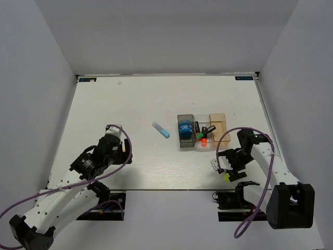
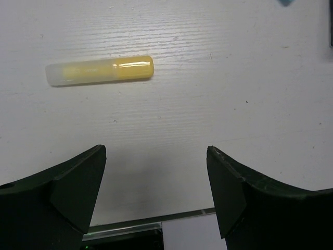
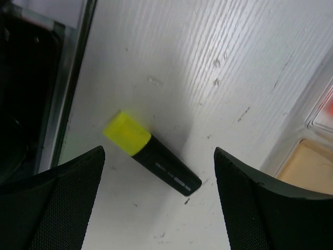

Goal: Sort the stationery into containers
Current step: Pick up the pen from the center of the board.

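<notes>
The black marker (image 3: pixel 153 153) is lying flat between my open fingers, so my right gripper will go down around it, moving gently toward the yellow cap (image 3: pixel 127 134), and close there.
The containers stand in a row right of centre: a dark-grey bin (image 1: pixel 180 119) holding a blue tape roll (image 1: pixel 185 130), a clear bin (image 1: pixel 206 146) holding green-capped (image 1: pixel 201 134) and orange-capped (image 1: pixel 203 139) markers, and a tan-orange bin (image 1: pixel 218 125). A light-blue stick (image 1: pixel 161 129) lies on the table to their left. My right gripper (image 3: pixel 158 192) hangs open over a yellow-capped black marker (image 3: pixel 153 153) that lies flat between its fingers, untouched. My left gripper (image 2: pixel 156 182) is open and empty. A small cream and yellow piece (image 2: pixel 99 71) lies on the table just ahead of it.
The table's near edge (image 2: pixel 156 219) runs right behind the left fingers, and beside the right gripper (image 3: pixel 67 104). The tan-orange bin's corner (image 3: pixel 312 166) sits close to the right finger. White walls enclose the table on three sides.
</notes>
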